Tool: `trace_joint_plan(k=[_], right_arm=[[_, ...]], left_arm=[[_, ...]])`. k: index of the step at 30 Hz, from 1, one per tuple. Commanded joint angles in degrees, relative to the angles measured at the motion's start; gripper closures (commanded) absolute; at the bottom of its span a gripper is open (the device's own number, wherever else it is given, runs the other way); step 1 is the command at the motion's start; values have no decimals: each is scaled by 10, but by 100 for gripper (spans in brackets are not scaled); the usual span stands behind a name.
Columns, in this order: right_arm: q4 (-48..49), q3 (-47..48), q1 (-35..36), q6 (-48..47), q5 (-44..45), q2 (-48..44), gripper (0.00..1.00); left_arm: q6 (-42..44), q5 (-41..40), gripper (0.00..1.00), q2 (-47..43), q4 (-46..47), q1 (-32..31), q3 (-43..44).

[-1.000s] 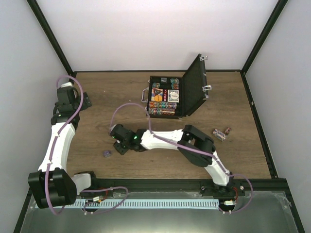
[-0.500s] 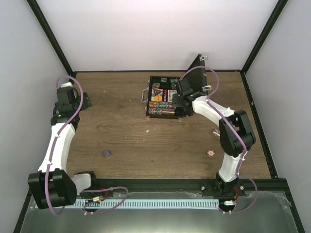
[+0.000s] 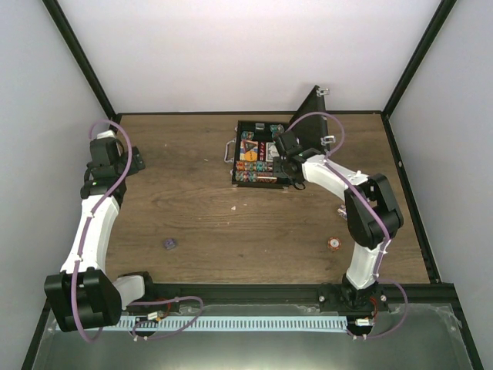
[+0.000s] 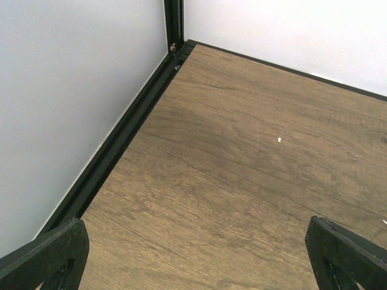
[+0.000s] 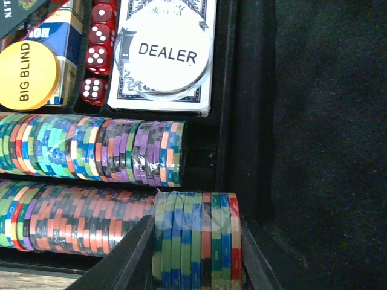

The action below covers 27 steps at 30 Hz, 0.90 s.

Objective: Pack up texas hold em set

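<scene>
My right gripper moves down into the tray next, toward the row's last chips, since the short chip stack still hangs above the near row's end.
The black briefcase (image 3: 238, 153) of the texas hold em set lies open at the back of the table, its lid (image 3: 311, 116) standing up on the right. Rows of multicoloured chips (image 5: 91, 151) fill its tray, beside a card deck (image 5: 163, 96), a white DEALER button (image 5: 168, 53), a yellow BIG BLIND button (image 5: 27, 75) and red dice (image 5: 97, 57). My right gripper (image 5: 196, 251) is shut on a short chip stack (image 5: 196, 226) at the right end of the near row; the same right gripper (image 3: 286, 163) shows from above. My left gripper (image 4: 196, 232) hangs open over bare wood at the far left.
A purple chip (image 3: 169, 244) lies on the table near the left arm. An orange chip (image 3: 334, 243) lies by the right arm's base. Black frame rails (image 4: 121, 139) and white walls close the table in on the left and at the back.
One second ago the right arm reached across the middle of the table; it has since swung to the case's right end and stayed there. The left arm has not moved.
</scene>
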Motion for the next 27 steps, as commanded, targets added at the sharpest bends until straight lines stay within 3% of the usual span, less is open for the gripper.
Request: trace_joint_plan(k=[1,16,27], right_arm=[[-8,-4,1,22,21,4,79],[9,-21,4,43,-45,8,79],[-6,-29,24,47,7,8,80]], left_arm=[[7,-1,0,-5,8,1,-4],[7,5,0,-1,9,1,-5],[6,7,0,2,8,1,-4]])
